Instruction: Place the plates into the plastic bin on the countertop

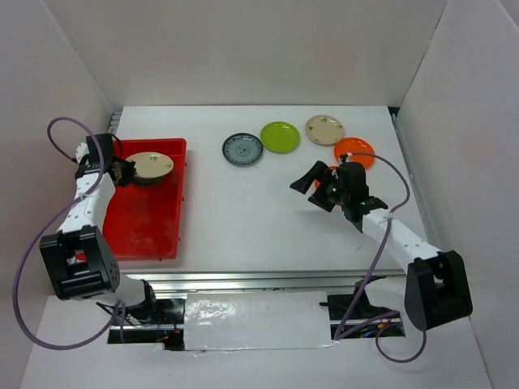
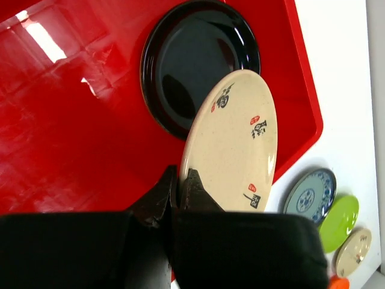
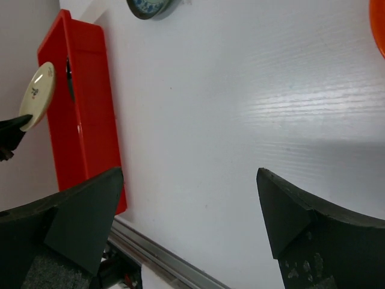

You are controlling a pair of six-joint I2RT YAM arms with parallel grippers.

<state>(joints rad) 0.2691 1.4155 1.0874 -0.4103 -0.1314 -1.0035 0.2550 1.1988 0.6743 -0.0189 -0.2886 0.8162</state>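
Note:
The gripper's fingers are higher, toward the bin [image 1: 146,219], so I need to move my right gripper to the right in the top view next, down onto the right rim of the half-hidden orange plate.
My left gripper [image 1: 123,172] [image 2: 179,180] is shut on the rim of a cream plate [image 1: 151,166] [image 2: 234,144] and holds it tilted over the far end of the red plastic bin [image 1: 146,219] [image 2: 72,120]. A black plate [image 2: 198,60] lies in the bin under it. On the countertop [image 1: 243,219] lie a blue-grey plate [image 1: 242,150], a lime green plate [image 1: 280,136], a second cream plate [image 1: 325,130] and an orange plate [image 1: 354,151]. Another orange plate [image 1: 323,177] is mostly hidden behind my right gripper [image 1: 312,190] [image 3: 189,205], which is open and empty above the countertop. The brown plate is out of view.
White walls stand on three sides. A metal rail [image 1: 268,279] [image 3: 156,256] runs along the near edge of the countertop. The bin's near half [image 1: 138,235] holds nothing that shows. Purple cables loop beside both arms.

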